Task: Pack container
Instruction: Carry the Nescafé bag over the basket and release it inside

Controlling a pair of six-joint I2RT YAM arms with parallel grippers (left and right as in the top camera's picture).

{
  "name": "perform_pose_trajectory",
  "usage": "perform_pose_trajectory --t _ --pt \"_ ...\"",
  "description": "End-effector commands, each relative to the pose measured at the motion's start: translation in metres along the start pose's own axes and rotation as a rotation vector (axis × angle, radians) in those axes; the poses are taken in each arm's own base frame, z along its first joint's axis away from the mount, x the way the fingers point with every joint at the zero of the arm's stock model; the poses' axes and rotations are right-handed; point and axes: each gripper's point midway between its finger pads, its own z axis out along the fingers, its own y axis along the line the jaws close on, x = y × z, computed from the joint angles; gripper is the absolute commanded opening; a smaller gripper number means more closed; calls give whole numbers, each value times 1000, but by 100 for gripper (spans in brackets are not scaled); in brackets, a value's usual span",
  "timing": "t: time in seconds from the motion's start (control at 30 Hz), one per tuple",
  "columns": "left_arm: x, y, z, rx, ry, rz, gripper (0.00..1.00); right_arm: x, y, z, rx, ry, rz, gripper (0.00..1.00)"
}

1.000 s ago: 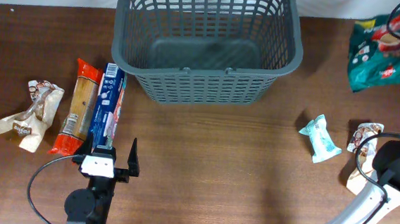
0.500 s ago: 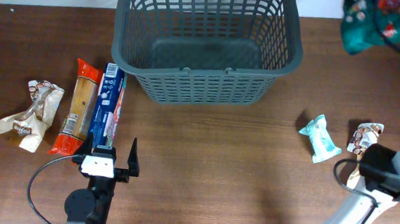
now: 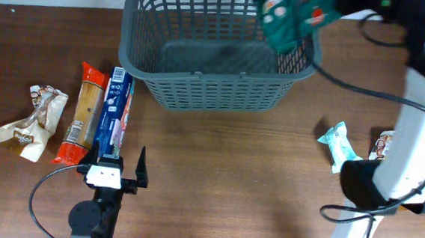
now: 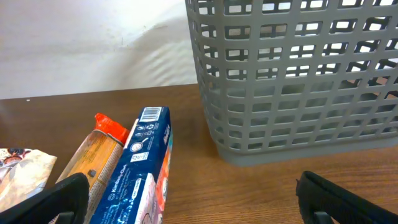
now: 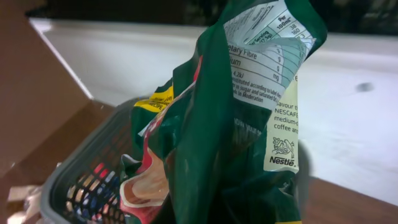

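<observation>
The green coffee bag above the basket point(image 3: 220, 52) point(image 5: 104, 182) goes left in the overhead view and down with my right gripper next, because the bag still hangs over the basket's rim.
The container point(image 3: 214, 89), a large dark grey slotted basket, stands at the back middle of the table and looks empty. My right gripper point(image 3: 334, 3) is shut on a crumpled green coffee bag point(image 3: 291, 16), which hangs over the basket's back right corner. In the right wrist view the green bag point(image 5: 249, 124) fills the frame and hides my fingers, with the basket rim point(image 5: 81, 180) below it. My left gripper point(image 3: 121, 165) rests open near the front left, nothing between its fingers; the basket wall point(image 4: 292, 93) is ahead of it.
A blue box point(image 3: 114, 116), an orange-red packet point(image 3: 84, 114) and a beige wrapper point(image 3: 32, 121) lie left of the basket. A light-blue packet point(image 3: 340, 147) and a small brown-white packet point(image 3: 384, 146) lie at the right, beside the right arm's white link point(image 3: 410, 133).
The right arm has swung the green bag from the far right back corner leftward, to above the basket's right side. The left arm has not moved.
</observation>
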Motion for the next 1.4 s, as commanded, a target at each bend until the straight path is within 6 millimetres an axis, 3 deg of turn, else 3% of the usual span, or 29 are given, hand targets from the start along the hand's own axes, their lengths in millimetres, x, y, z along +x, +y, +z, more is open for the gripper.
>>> perform_pose_trajectory --t 0.0,0.13,0.3,0.57,0.7,0.93,1.03,1.2,1.37 --pt "1 -3 0 14 -1 -6 99 11 7 33 39 40 -7 4" --pt "1 -3 0 14 -1 -6 99 44 -1 74 112 148 28 4" --pt "1 -3 0 14 -1 -6 99 86 -15 105 149 273 74 4" --pt "1 -3 0 13 -1 -6 99 154 -25 133 156 468 120 4" --pt "1 -3 0 14 -1 -6 99 169 -15 139 139 510 113 4" --pt "1 -3 0 14 -1 -6 99 159 -7 141 127 474 100 36" --pt "1 -3 0 14 -1 -6 99 139 -7 131 130 422 91 39" --pt "1 -3 0 14 -1 -6 99 77 -10 85 213 251 45 41" --pt "1 -3 0 14 -2 -6 99 34 -34 9 489 145 -51 44"
